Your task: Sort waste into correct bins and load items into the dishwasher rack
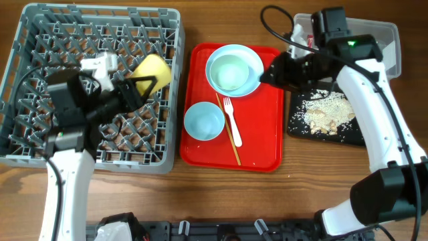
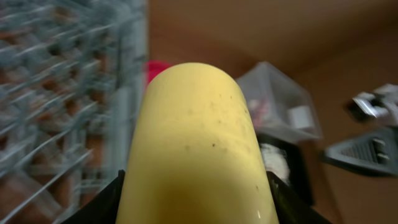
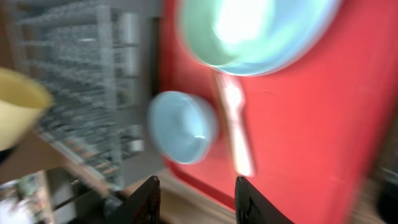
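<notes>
My left gripper should move back and down to the rack's empty near wires next and release the yellow cup point(image 1: 152, 70) there, since the wires are below and back from it.
My left gripper point(image 1: 144, 84) is shut on the small yellow cup point(image 1: 152, 70) and holds it tilted over the right part of the grey dishwasher rack point(image 1: 40, 27). The cup fills the left wrist view point(image 2: 199, 137). On the red serving tray point(image 1: 264, 144) a pale green bowl point(image 1: 233, 70) sits on the blue plate point(image 1: 253, 86). The saucer point(image 1: 204, 122), white fork point(image 1: 232, 122) and chopstick point(image 1: 231, 137) are also on the tray. My right gripper point(image 1: 267, 73) is open and empty above the tray's right edge point(image 3: 199, 199). Beige scraps point(image 1: 328, 110) lie on the black tray point(image 1: 348, 137).
The clear tub point(image 1: 384, 40) stands at the back right, with red and white bits point(image 2: 258, 109) inside and partly hidden by my right arm. The right wrist view is blurred and shows the saucer point(image 3: 183, 127), fork point(image 3: 236, 127) and rack point(image 3: 81, 81).
</notes>
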Robot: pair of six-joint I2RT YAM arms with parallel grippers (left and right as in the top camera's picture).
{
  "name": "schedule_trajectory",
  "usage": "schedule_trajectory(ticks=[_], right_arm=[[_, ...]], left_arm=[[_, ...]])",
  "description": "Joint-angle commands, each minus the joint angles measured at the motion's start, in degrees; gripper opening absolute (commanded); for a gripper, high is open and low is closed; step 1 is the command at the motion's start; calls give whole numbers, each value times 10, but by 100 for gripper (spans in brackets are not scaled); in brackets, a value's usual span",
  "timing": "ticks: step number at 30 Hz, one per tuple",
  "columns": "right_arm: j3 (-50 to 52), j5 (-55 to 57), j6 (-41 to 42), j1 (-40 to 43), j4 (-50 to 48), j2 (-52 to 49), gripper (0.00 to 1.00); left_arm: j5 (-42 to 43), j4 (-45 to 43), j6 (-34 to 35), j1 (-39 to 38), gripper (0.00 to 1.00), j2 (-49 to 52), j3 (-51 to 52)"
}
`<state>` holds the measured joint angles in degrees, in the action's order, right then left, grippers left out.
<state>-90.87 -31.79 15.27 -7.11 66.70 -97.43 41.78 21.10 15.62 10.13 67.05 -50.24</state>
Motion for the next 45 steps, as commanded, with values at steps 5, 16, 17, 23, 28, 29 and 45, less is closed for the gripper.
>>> schedule_trajectory(ticks=[5,16,17,23,28,29,45], right_arm=[[-38,192,-33,72,93,55,40],[-37,261,-33,113,139,59,43],[-37,261,-33,113,139,59,43],[-37,258,-47,113,135,59,45],[-35,258,-47,113,133,59,45],[-35,258,-48,113,133,59,45],[-35,258,-48,113,135,59,61]], left_arm=[[-263,200,-17,43,4,-61,-73],[-327,377,-19,57,4,-25,-118],[-327,384,-19,57,4,-20,-118],[-332,398,-19,57,4,18,-118],[-379,398,-19,57,4,51,-118],[-385,396,-19,57,4,59,-118],[-322,331,-19,57,100,170,-122]])
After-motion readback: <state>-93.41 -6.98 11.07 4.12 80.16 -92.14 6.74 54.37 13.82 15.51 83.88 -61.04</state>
